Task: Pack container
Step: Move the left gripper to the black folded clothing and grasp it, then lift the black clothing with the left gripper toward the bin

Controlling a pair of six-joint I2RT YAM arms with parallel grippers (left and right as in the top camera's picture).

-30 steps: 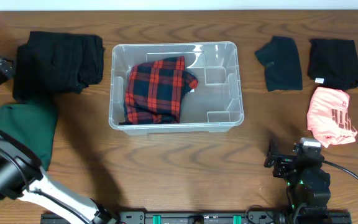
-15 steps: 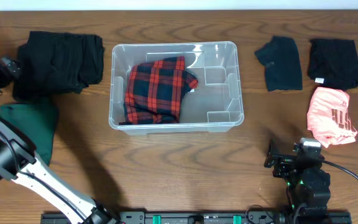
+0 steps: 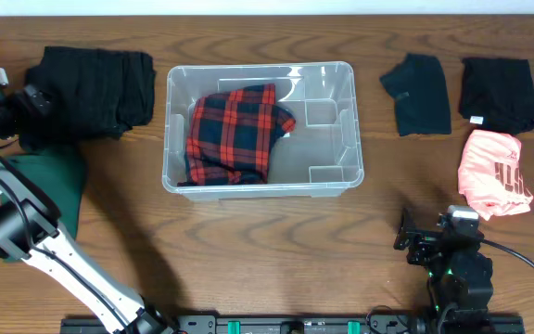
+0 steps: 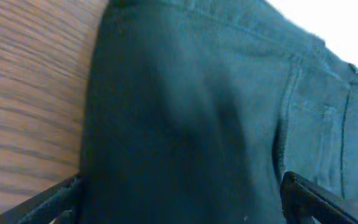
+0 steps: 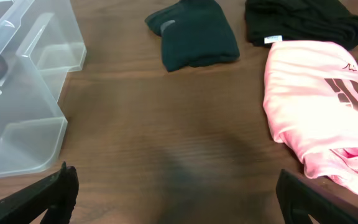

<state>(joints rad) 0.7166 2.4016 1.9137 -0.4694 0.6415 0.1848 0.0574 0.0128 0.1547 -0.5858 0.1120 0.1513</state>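
I will lower my open left gripper next onto the edge of the folded black garment that is farthest from the container, because its fingers are still too high to grip the cloth there.
The clear container (image 3: 336, 172) stands mid-table with a folded red-and-black plaid garment (image 3: 235, 134) in its left half; its corner also shows in the right wrist view (image 5: 23, 93). A folded black garment (image 3: 91, 88) lies at the far left; it fills the left wrist view (image 4: 216, 118). My left gripper (image 3: 28, 100) is open at that garment's left edge, its fingers (image 4: 179, 199) spread above the cloth. My right gripper (image 3: 425, 243) is open and empty above bare wood near the front right (image 5: 176, 193).
A dark green garment (image 3: 49, 186) lies in front of the black one. At the right lie a small dark folded garment (image 3: 417, 93), a black folded garment (image 3: 499, 93) and a pink garment with dark print (image 3: 494, 174), also in the right wrist view (image 5: 322, 106).
My left gripper has moved right, from the table's left edge to above the left edge of the black garment. The right arm has not moved.
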